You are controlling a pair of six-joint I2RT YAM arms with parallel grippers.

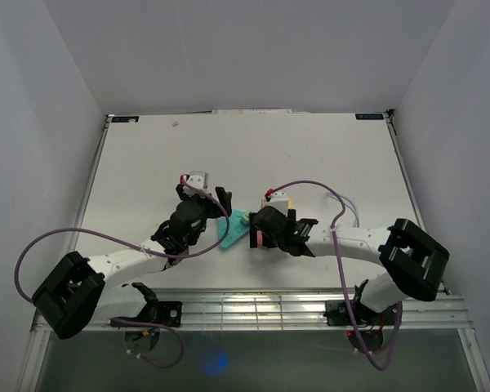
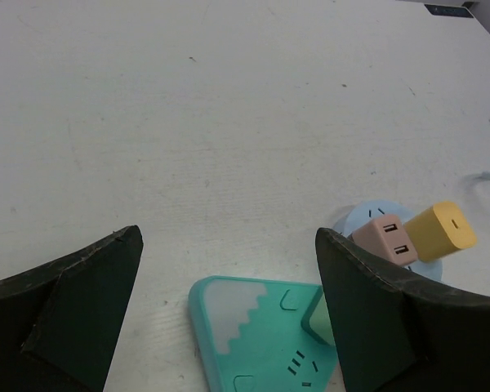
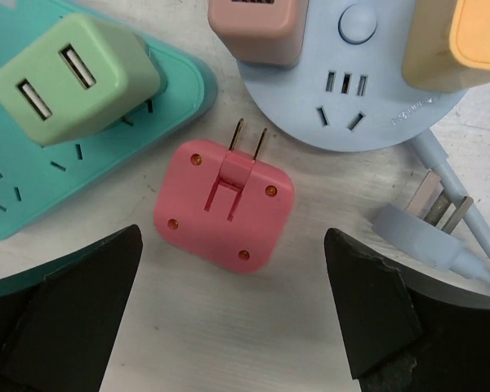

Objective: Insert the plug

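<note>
The plug is at an angle below the open fingers. My right gripper will move down and turn a little to get its fingers around the pink plug's body (image 1: 260,239) (image 3: 224,208).
A pink plug (image 3: 223,204) lies flat on the table with its two prongs folded out, pointing toward the pale blue round socket hub (image 3: 351,106). A teal triangular power strip (image 3: 33,188) with a green adapter (image 3: 73,77) in it lies to the plug's left. My right gripper (image 3: 229,327) is open and empty, its fingers apart on either side of the plug, just short of it. My left gripper (image 2: 229,318) is open and empty above the teal strip (image 2: 261,335). In the top view the pink plug (image 1: 261,239) shows under the right gripper (image 1: 257,229).
The blue hub holds a beige-pink adapter (image 3: 257,28) and a yellow adapter (image 3: 461,41). Its own blue cable plug (image 3: 425,220) lies right of the pink plug. The left gripper (image 1: 222,204) is close to the right one, with the teal strip (image 1: 233,230) between them.
</note>
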